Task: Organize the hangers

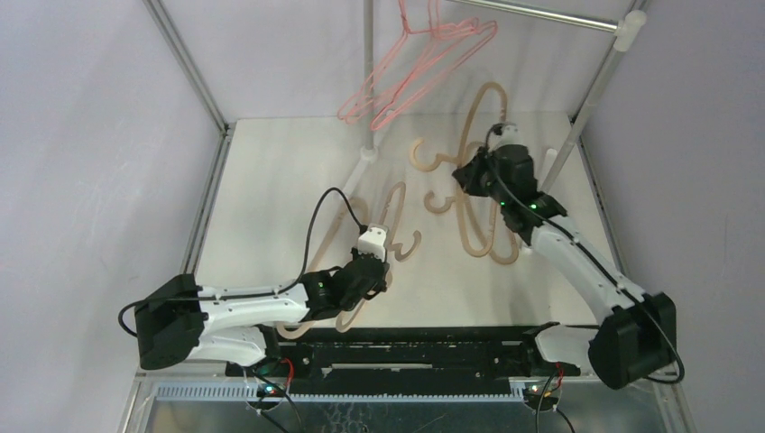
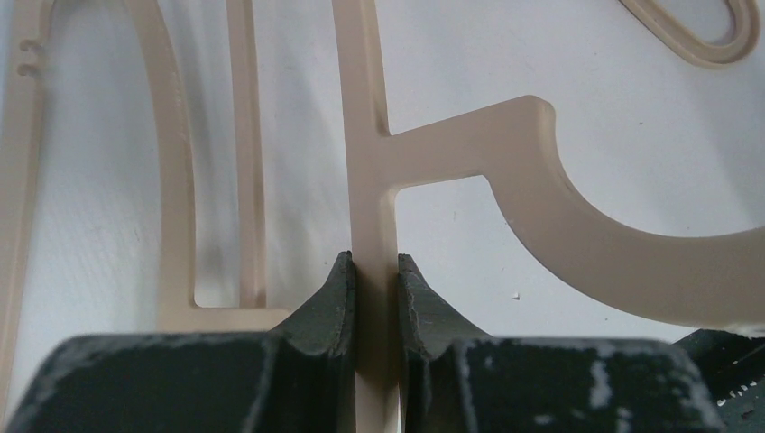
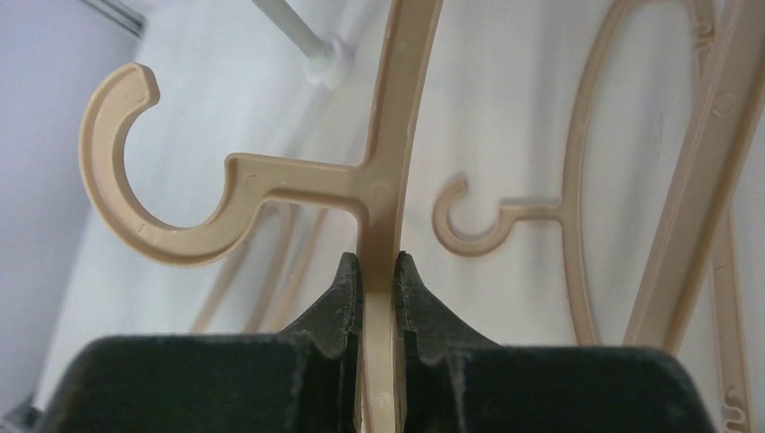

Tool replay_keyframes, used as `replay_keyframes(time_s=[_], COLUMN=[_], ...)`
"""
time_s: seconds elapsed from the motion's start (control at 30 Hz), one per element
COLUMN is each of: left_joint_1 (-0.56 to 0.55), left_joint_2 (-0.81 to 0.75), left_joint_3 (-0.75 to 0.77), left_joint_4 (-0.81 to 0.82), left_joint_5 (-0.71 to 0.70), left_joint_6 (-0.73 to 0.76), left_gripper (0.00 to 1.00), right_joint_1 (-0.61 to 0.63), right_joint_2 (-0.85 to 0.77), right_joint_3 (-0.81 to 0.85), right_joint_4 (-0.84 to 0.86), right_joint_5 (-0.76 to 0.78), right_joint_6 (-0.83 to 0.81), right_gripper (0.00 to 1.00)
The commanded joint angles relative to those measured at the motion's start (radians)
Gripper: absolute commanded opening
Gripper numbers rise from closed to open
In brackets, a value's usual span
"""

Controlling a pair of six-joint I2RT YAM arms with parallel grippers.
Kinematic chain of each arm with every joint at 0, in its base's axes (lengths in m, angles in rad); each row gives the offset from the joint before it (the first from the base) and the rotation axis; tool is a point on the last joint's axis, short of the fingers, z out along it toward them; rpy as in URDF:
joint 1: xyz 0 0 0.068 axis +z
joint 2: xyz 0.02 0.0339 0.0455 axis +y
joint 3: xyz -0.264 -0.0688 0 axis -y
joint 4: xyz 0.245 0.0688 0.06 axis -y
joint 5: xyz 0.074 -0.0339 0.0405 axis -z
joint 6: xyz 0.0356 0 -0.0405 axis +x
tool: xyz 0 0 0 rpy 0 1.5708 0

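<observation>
The right gripper lifts the hanger outward next, hooks it on the bare stretch of the rail above and outward beside the pink-red hangers, and releases.
Several beige hangers lie on the white table (image 1: 271,198). My left gripper (image 1: 366,274) is shut on the straight bar of one beige hanger (image 1: 398,206), just below its hook; in the left wrist view the jaws (image 2: 374,262) pinch that bar (image 2: 365,135). My right gripper (image 1: 472,174) is shut on another beige hanger (image 1: 431,161), lifted above the table at the back right; the right wrist view shows the jaws (image 3: 379,260) clamped on its bar (image 3: 390,135) under the hook. Pink-red wire hangers (image 1: 424,59) hang from the rack rail.
A silver rack stands at the back: a vertical pole (image 1: 368,72) with its foot on the table, a horizontal rail (image 1: 541,15) and a slanted pole (image 1: 586,99). One more beige hanger (image 1: 483,236) lies below the right gripper. Grey walls close in both sides.
</observation>
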Motion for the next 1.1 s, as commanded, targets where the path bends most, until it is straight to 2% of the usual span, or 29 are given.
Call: replay_keyframes(time_s=[0.0, 0.2, 0.3, 0.4, 0.63, 0.87, 1.07], left_joint_1=[0.005, 0.009, 0.009, 0.009, 0.012, 0.018, 0.026], left_joint_2=[-0.005, 0.006, 0.014, 0.015, 0.004, 0.004, 0.011], left_joint_3=[-0.008, -0.008, -0.005, -0.010, -0.013, -0.009, -0.007], left_joint_4=[0.066, 0.081, 0.082, 0.085, 0.086, 0.088, 0.093], left_joint_5=[-0.010, -0.004, 0.000, -0.004, 0.004, 0.014, 0.027], left_joint_6=[0.026, 0.032, 0.034, 0.033, 0.037, 0.042, 0.042], left_gripper=[0.00, 0.00, 0.00, 0.00, 0.00, 0.00, 0.00], right_joint_1=[-0.090, -0.200, -0.259, -0.313, -0.374, -0.373, -0.355], right_joint_2=[-0.118, -0.204, -0.204, -0.204, -0.170, -0.027, 0.045], right_joint_3=[-0.002, -0.021, -0.022, -0.022, 0.014, 0.151, 0.169], right_joint_4=[0.024, 0.039, 0.127, 0.232, 0.470, 0.639, 0.803], right_joint_5=[-0.203, -0.437, -0.567, -0.615, -0.543, -0.535, -0.452], right_joint_6=[0.061, 0.126, 0.214, 0.339, 0.534, 0.668, 0.755], right_gripper=[0.04, 0.04, 0.04, 0.04, 0.05, 0.05, 0.05])
